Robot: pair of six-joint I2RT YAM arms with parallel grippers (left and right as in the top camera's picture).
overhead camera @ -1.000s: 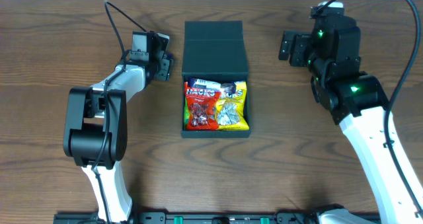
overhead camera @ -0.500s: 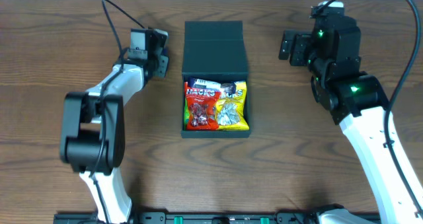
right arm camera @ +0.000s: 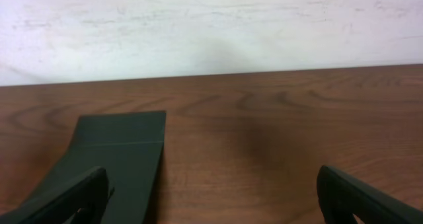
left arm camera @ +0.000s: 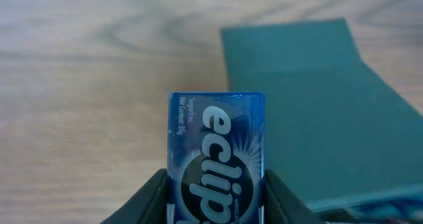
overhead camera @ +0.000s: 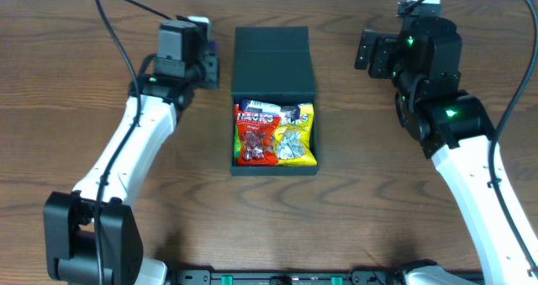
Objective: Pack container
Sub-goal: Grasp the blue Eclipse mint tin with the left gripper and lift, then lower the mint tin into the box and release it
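My left gripper swings back toward the container next, over where the red and yellow packets meet, to release the mint tin, since the lid lies open.
The dark teal-green container sits open at the table's middle, its flap lid laid back flat. Inside lie a red snack packet and a yellow one. My left gripper is just left of the lid and is shut on a blue Eclipse mint tin, held upright between the fingers. The lid shows to its right in the left wrist view. My right gripper is open and empty, right of the lid; its fingers are spread wide above bare wood.
The lid's corner shows at the lower left of the right wrist view. A white wall rises behind the table's far edge. Black cables arc over both arms.
My left arm has swung up and toward the container, carrying the mint tin closer to the lid. The right gripper shifted slightly toward the far edge.
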